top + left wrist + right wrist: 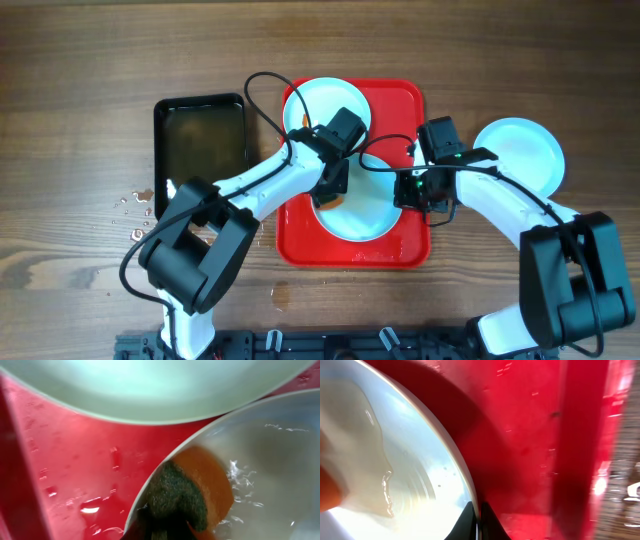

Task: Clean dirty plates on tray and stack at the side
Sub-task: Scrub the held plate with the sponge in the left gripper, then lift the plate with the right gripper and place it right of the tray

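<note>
My left gripper will next lift the sponge across and lower it in the black tray of water (203, 150) to let go of it, because that is to the gripper's left in the overhead view.
The red tray (405, 250) holds two pale plates. The far plate (318, 105) lies at its back left. The near plate (368, 208) is wet. My left gripper (331, 188) is shut on an orange sponge with a dark scouring face (187, 495) and presses it on the near plate's left part (272, 460). My right gripper (413, 189) is shut on the near plate's right rim, which shows pinched between the fingers in the right wrist view (479, 519). A third plate (518, 155) lies on the bare wood to the right of the tray.
A black tray of water (200, 150) stands left of the red tray. Water drops (135, 200) lie on the wood near its front left corner. The red tray floor (75, 460) is wet, and its raised right edge (580, 450) is close to my right gripper.
</note>
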Tool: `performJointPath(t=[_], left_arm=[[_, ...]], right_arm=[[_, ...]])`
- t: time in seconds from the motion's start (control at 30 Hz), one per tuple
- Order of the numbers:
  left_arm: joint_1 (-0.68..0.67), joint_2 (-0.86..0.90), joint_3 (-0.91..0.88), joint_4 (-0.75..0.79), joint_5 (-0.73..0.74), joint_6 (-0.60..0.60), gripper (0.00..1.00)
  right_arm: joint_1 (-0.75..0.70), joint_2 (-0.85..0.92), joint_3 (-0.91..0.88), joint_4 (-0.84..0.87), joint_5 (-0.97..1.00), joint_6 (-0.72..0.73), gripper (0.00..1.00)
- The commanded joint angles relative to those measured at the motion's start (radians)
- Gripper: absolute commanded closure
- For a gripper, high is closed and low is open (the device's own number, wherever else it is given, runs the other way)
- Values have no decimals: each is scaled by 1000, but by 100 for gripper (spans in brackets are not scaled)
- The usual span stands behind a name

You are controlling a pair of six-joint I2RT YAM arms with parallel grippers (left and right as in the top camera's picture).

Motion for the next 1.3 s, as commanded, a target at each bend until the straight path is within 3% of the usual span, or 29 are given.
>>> performJointPath(t=[0.0,0.13,0.27,0.37,0.47,0.6,0.73,0.77,0.8,0.87,1.0,1.27], left_arm=[[48,56,37,-127,-200,-8,96],[82,27,192,-325,-171,-37,96],[168,-72,201,-370,-40,-29,96],[300,-201,200,-412,23,39,96],[470,-266,200,-461,-16,104,96],[674,-263,15,-330,10,104,96],[724,-263,-183,-163,83,104,96],[724,-263,-183,-158,83,103,87],[724,-263,-183,-156,83,103,69],[724,-263,-183,-156,83,103,0],[724,-263,-183,-155,83,103,0],[724,-263,-183,-155,83,103,0]], right_arm=[[-6,31,-13,-24,76,39,96],[-6,31,-13,-39,81,36,96],[-6,30,-12,-46,102,-8,96],[-6,14,-8,-39,95,-100,96],[-6,-60,-8,-11,99,-181,96],[97,-343,-8,-2,344,-200,96],[348,-574,-8,-5,791,-202,96],[400,-595,-8,-6,889,-211,96],[461,-603,-8,-6,999,-254,96],[554,-602,-8,-10,1139,-281,96],[708,-602,-8,-9,1339,-340,96],[777,-563,-8,-4,1387,-410,96]])
